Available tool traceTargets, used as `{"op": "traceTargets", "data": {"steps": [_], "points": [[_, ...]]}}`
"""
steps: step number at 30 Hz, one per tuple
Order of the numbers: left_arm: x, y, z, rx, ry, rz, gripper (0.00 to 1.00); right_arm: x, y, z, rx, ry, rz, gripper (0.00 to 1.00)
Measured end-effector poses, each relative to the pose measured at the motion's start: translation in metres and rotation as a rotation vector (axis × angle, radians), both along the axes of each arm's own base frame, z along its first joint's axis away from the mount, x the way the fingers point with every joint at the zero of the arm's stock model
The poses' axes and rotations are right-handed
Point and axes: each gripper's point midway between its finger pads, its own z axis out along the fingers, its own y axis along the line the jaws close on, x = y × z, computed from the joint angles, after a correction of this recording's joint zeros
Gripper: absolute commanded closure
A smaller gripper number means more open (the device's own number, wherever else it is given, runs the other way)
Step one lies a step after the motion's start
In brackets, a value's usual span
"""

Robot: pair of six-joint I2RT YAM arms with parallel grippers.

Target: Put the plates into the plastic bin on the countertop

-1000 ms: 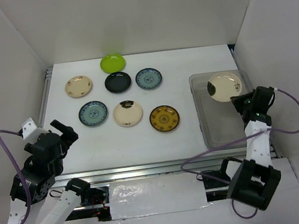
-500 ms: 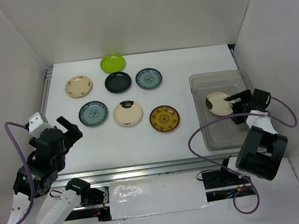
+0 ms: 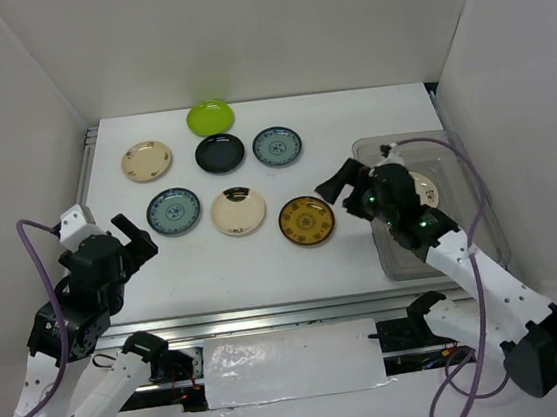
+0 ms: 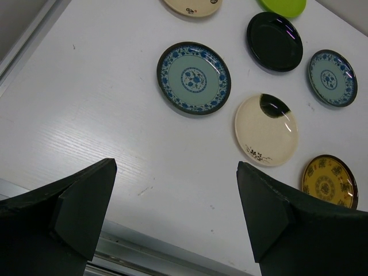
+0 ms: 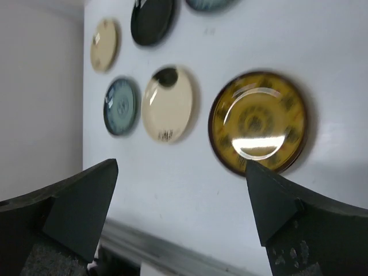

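Note:
The facing rim of the cream plate with the dark green patch has empty countertop by it that leaves finger room, so my right gripper will next move past the amber plate (image 5: 259,122) and down to that rim.
Seven plates lie on the white countertop (image 3: 265,265): lime green (image 3: 210,117), tan (image 3: 146,161), black (image 3: 220,153), two blue-grey patterned (image 3: 277,146) (image 3: 173,210), cream with a dark green patch (image 3: 238,211) and amber-brown (image 3: 306,219). A cream plate (image 3: 426,190) rests in the clear plastic bin (image 3: 395,256) at the right, partly hidden by my right arm. My right gripper (image 3: 341,186) hangs open and empty between the bin and the amber plate (image 5: 259,122). At the front left, my left gripper (image 3: 131,240) is open and empty, short of the nearer blue-grey plate (image 4: 194,78).
White walls close in the countertop on three sides. Metal rails (image 3: 84,180) run along the left and near edges. A purple cable (image 3: 455,163) from the right arm loops over the bin.
My right gripper opened and let the cream plate drop into the bin, then swung left out of the bin toward the amber plate. The left arm edged slightly right.

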Motion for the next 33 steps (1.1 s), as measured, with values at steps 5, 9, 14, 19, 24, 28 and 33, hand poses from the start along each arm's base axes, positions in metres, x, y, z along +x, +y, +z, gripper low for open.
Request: {"op": "traceTargets", "data": {"steps": [5, 9, 14, 19, 24, 28, 33], "points": [[0.005, -0.007, -0.001, 0.004, 0.011, -0.035, 0.01, -0.030, 0.077, -0.043, -0.047, 0.102, 0.179, 0.00], [0.010, -0.011, -0.007, 0.013, 0.038, -0.047, 0.01, -0.020, 0.127, -0.088, -0.087, 0.220, 0.246, 0.00], [0.009, -0.013, -0.008, 0.004, 0.030, -0.061, 0.01, 0.043, 0.174, -0.123, -0.146, 0.301, 0.223, 0.02], [0.009, -0.016, -0.004, 0.004, 0.014, -0.088, 0.01, 0.119, 0.199, -0.107, -0.183, 0.231, 0.252, 0.02], [0.011, -0.020, -0.006, 0.004, 0.023, -0.111, 0.01, 0.162, 0.193, -0.097, -0.250, 0.195, 0.368, 0.06], [0.012, -0.023, -0.007, 0.011, 0.032, -0.132, 0.01, 0.164, 0.184, -0.118, -0.285, 0.232, 0.484, 0.06], [0.013, -0.024, -0.007, 0.008, 0.031, -0.138, 0.01, 0.142, 0.187, -0.160, -0.321, 0.335, 0.604, 0.15]]}}
